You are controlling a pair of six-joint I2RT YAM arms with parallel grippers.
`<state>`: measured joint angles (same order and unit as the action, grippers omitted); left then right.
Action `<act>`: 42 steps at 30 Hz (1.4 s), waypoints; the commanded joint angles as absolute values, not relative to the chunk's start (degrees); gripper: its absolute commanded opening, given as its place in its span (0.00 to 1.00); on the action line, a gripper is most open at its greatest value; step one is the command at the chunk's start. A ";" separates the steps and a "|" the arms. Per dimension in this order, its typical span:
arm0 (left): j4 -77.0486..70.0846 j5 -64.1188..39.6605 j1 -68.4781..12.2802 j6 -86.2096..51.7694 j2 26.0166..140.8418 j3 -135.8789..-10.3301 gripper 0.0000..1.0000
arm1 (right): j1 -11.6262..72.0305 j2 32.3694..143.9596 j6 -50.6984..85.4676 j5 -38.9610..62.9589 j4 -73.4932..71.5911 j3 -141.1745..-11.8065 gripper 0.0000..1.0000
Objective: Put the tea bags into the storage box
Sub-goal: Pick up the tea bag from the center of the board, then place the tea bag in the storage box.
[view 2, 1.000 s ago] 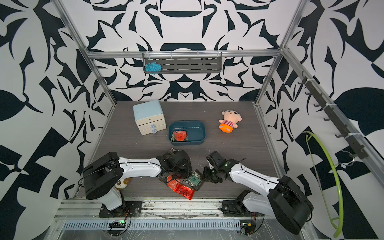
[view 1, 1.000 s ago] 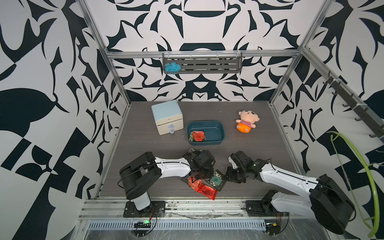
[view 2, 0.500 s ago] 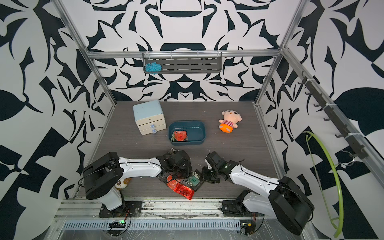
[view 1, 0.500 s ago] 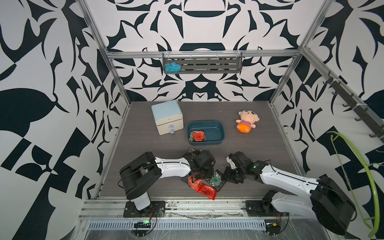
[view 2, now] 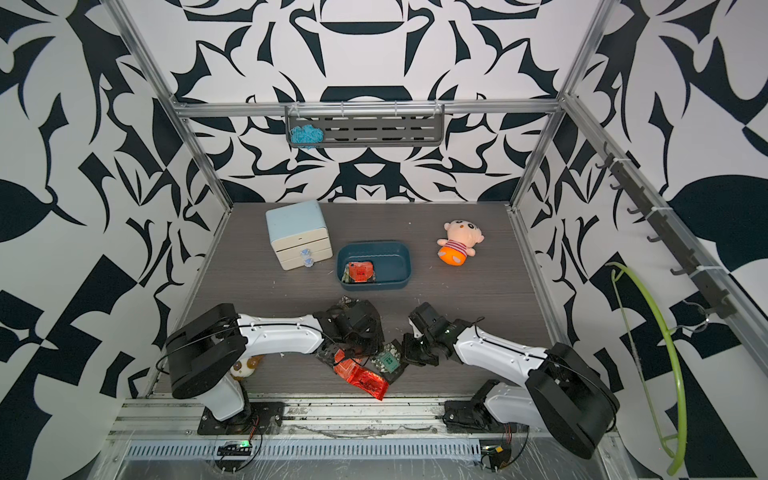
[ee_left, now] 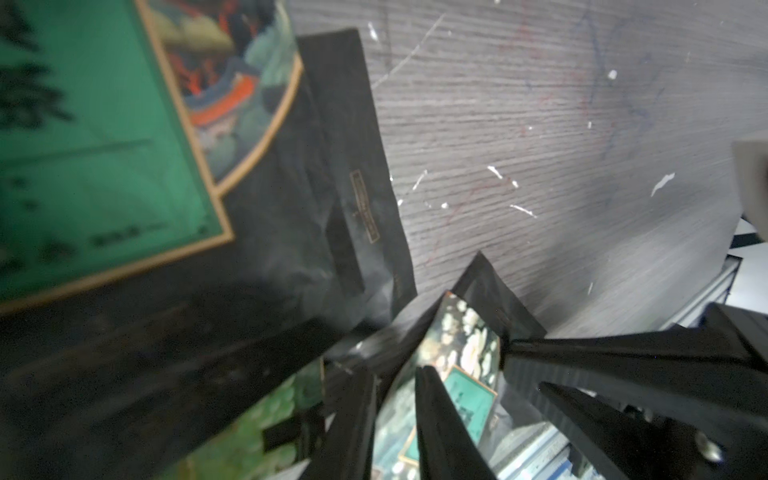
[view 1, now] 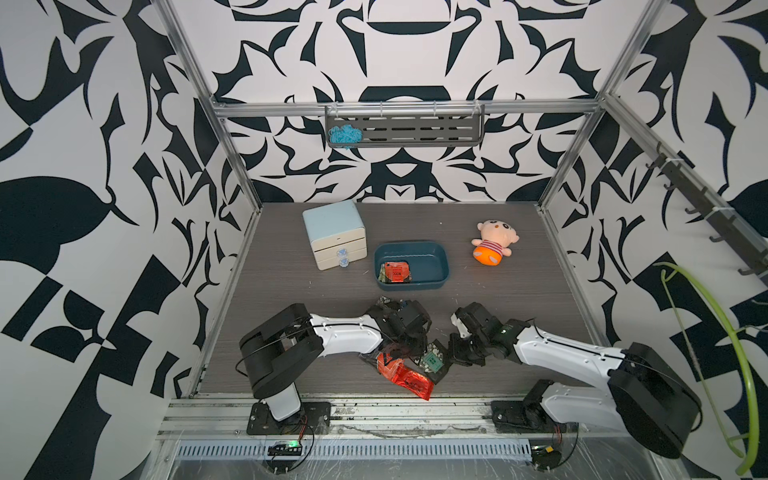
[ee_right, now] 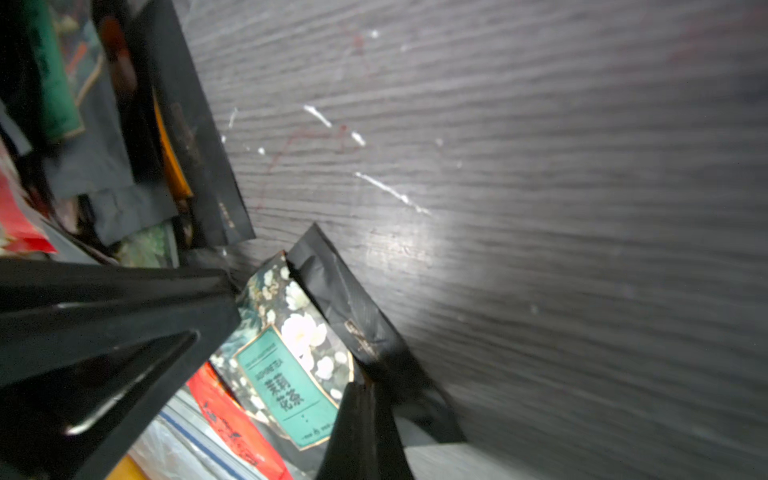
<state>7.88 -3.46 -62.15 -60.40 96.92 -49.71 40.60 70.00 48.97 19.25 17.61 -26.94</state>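
The box already holds tea bags, so my right gripper should next lift, move outward over the red tea bag in the storage box and release the seam.
The teal storage box [view 1: 434, 266] stands mid-table with a red tea bag [view 1: 395, 272] lying on others at its left end. A loose pile of red sachets and black tea bags [view 1: 405, 374] lies near the front edge between my arms. My right gripper [ee_right: 361, 386] is shut on the side seam of a black tea bag with a teal floral label [ee_right: 286, 374], which is tilted up at the pile's right edge [view 1: 432, 361]. My left gripper [ee_left: 395, 372] hovers over the pile [view 1: 409, 347], its fingers a narrow gap apart with nothing pinched.
A pale blue and cream drawer cabinet [view 1: 334, 232] stands left of the box. A plush doll [view 1: 494, 247] lies to its right. The table's metal front edge lies just in front of the red sachets. A green hoop [view 1: 706, 353] hangs on the inside of the right wall.
My right gripper slid left to the pile's edge and closed on the black floral tea bag. The left arm has stayed where it was.
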 commanded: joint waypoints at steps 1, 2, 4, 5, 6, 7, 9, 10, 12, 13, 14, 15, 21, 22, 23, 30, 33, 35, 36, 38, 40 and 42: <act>13.69 0.98 -62.46 -59.29 95.20 -52.65 0.23 | 40.87 68.67 44.82 13.05 24.74 -31.23 0.00; 14.63 1.85 -62.47 -58.82 94.67 -53.13 0.23 | 40.87 68.33 44.21 11.74 26.53 -32.13 0.00; 16.37 4.57 -62.42 -57.69 93.06 -53.99 0.25 | 40.87 67.30 42.76 8.48 29.64 -33.95 0.00; 16.67 5.54 -62.41 -57.54 92.35 -54.19 0.26 | 40.91 66.95 42.38 7.30 30.69 -34.82 0.00; 16.92 6.95 -62.40 -57.32 91.33 -54.26 0.26 | 40.78 66.72 41.72 6.25 31.53 -35.80 0.00; 17.04 8.00 -62.41 -57.22 90.16 -54.10 0.26 | 40.72 66.79 41.09 5.12 32.36 -36.91 0.00; 16.86 10.35 -62.40 -57.11 87.86 -53.39 0.27 | 40.20 67.52 40.48 4.14 34.48 -39.95 0.00; 17.05 12.04 -62.40 -57.04 86.67 -52.89 0.28 | 40.04 68.03 39.90 4.34 35.24 -41.56 0.00; 18.09 15.36 -62.18 -57.12 84.24 -51.92 0.28 | 39.91 68.87 39.19 4.80 37.52 -45.49 0.00; 19.05 17.24 -62.01 -57.13 82.98 -51.40 0.28 | 39.95 69.20 38.65 4.92 38.88 -47.75 0.00; 19.95 19.17 -61.90 -57.30 81.55 -50.81 0.29 | 39.91 69.38 38.09 4.72 40.48 -50.05 0.00; 20.73 21.56 -61.67 -57.58 79.90 -49.95 0.30 | 39.86 69.51 37.36 3.93 42.37 -52.84 0.00; 20.08 31.15 -59.38 -60.07 67.04 -42.93 0.42 | 38.34 73.03 33.92 1.77 47.22 -69.06 0.00; 19.87 32.78 -59.14 -60.26 64.97 -41.82 0.45 | 38.00 74.87 33.15 1.91 47.28 -71.65 0.00; 19.93 34.04 -58.87 -60.74 63.30 -40.86 0.45 | 37.74 76.74 32.53 2.00 47.25 -74.45 0.00; 19.39 36.68 -53.88 -63.96 52.97 -32.77 0.56 | 35.24 94.27 33.21 9.44 41.50 -89.70 0.00; 20.45 37.45 -52.45 -65.33 50.56 -30.95 0.57 | 35.26 101.83 33.52 9.83 41.02 -95.38 0.00; 20.99 38.25 -51.93 -65.97 49.19 -29.96 0.58 | 35.18 105.79 33.90 10.60 39.93 -97.76 0.00; 21.09 38.49 -51.53 -66.41 48.50 -29.41 0.59 | 35.16 107.83 33.93 10.93 39.48 -99.01 0.00; 20.69 38.50 -50.70 -66.71 47.50 -28.31 0.59 | 35.16 111.44 33.94 11.03 39.81 -102.05 0.00; 19.35 37.99 -49.96 -66.80 46.81 -27.14 0.59 | 35.12 114.33 33.93 10.92 39.90 -104.70 0.00; 18.53 37.48 -49.29 -66.80 46.75 -26.48 0.59 | 35.07 116.35 33.93 10.58 39.81 -106.46 0.00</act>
